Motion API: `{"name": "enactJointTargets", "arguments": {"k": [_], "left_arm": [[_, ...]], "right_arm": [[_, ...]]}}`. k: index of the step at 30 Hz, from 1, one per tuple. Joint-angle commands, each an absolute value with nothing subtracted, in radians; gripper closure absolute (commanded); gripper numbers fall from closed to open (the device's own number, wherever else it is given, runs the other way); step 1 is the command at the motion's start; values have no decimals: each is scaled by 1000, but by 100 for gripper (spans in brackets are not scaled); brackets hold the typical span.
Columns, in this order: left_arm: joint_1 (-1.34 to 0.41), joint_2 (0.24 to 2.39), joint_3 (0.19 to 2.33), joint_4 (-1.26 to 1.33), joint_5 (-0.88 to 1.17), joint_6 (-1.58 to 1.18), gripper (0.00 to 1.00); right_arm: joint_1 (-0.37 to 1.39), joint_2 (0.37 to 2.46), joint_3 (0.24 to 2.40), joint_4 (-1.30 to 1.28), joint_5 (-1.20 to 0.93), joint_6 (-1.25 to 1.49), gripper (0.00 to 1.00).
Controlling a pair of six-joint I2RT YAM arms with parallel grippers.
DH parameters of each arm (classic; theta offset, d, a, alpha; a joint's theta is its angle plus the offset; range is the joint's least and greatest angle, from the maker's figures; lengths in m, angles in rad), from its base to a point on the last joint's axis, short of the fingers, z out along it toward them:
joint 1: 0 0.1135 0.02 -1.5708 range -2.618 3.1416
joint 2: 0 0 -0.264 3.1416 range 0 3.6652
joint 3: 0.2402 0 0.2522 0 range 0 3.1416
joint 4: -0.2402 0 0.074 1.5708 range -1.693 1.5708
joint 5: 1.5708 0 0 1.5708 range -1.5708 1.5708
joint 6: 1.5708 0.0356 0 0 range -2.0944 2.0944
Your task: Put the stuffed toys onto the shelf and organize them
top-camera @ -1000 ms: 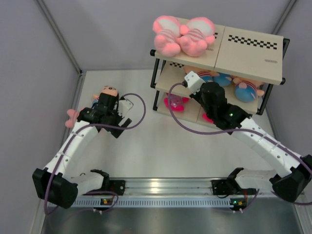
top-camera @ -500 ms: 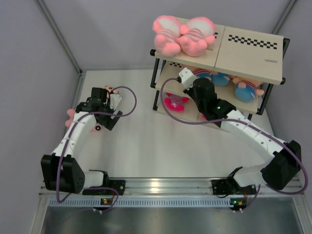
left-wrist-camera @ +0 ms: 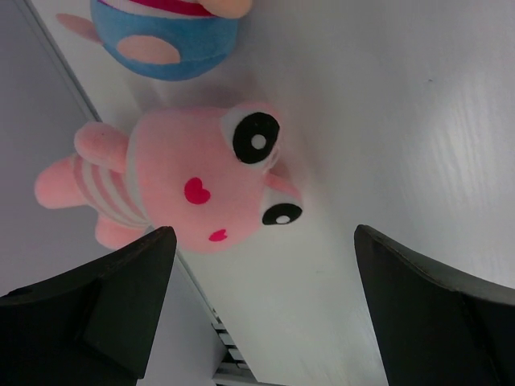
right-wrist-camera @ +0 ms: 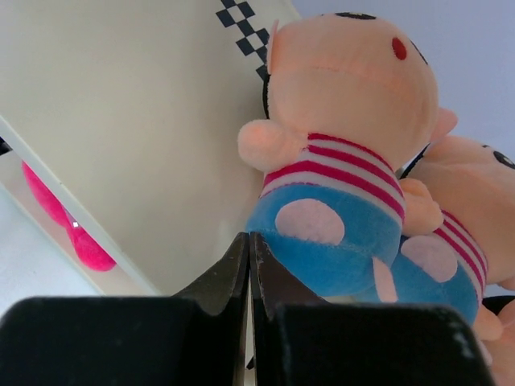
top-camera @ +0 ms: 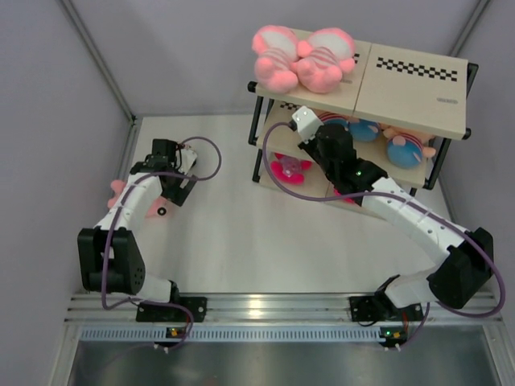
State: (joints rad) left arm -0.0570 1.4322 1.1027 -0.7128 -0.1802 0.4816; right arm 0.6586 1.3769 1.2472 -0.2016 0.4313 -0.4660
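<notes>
My left gripper moves outward and down past the pink toy's head onto that blue bottom (left-wrist-camera: 179,53) of the tan-headed toy next.
My left gripper (top-camera: 163,165) (left-wrist-camera: 261,310) is open and empty, hovering above a pink striped stuffed toy (left-wrist-camera: 185,181) that lies face up by the left wall (top-camera: 119,191). A tan-headed toy's blue body (left-wrist-camera: 165,36) lies just beyond it. My right gripper (top-camera: 312,130) (right-wrist-camera: 248,241) is shut and empty, its tips at the shelf's middle board (right-wrist-camera: 121,121), touching a tan-headed toy in a blue shirt (right-wrist-camera: 346,161). A second such toy (right-wrist-camera: 459,241) leans beside it. Two pink toys (top-camera: 302,60) lie on the shelf's top (top-camera: 402,80). A magenta toy (top-camera: 290,169) sits on the bottom tier.
The left wall's rail (top-camera: 133,137) runs close beside the left-hand toys. The shelf's black front post (top-camera: 259,133) stands just left of my right gripper. A purple cable (top-camera: 209,157) loops from each wrist. The aluminium base rail (top-camera: 265,310) is at the near edge.
My left arm has swung toward the left wall and now covers the tan-headed toy on the table. My right gripper has moved back and left, further into the shelf's middle tier.
</notes>
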Motion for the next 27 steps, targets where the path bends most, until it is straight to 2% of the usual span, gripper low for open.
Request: {"name": "enactJointTargets", "arguments": {"k": [1,6,12,13,15,16,17,18,20,21,23,24,27], "left_arm": [[-49,1529,1160,-554,-322,495,1],[-26,1748,1302,-456,-428,493,1],[31,1911,1422,-457,-353,479,2],[32,1930,1424,-457,-321,477,12],[31,1937,1416,-457,-284,471,42],[31,1936,1411,-459,-253,466,74],[31,1930,1398,-459,-241,463,96],[31,1922,1388,-459,-229,456,100],[32,1870,1350,-460,-189,446,100],[32,1809,1332,-463,-177,440,100],[31,1728,1266,-477,-114,425,100],[32,1635,1243,-489,-77,422,100],[31,1431,1161,-567,81,416,100]], "right_arm": [[661,1329,1276,-155,410,-436,99],[666,1255,1246,-176,403,-430,94],[675,1183,1212,-193,368,-417,91],[676,1174,1207,-195,364,-411,90],[681,1149,1194,-195,345,-408,87],[684,1132,1190,-201,339,-408,85],[686,1124,1186,-204,321,-410,84],[687,1115,1178,-209,310,-411,80],[692,1085,1170,-227,260,-422,74],[692,1071,1161,-232,240,-426,62],[695,1028,1154,-242,168,-426,52],[696,1013,1146,-244,137,-425,42],[703,968,1140,-235,6,-407,30]]}}
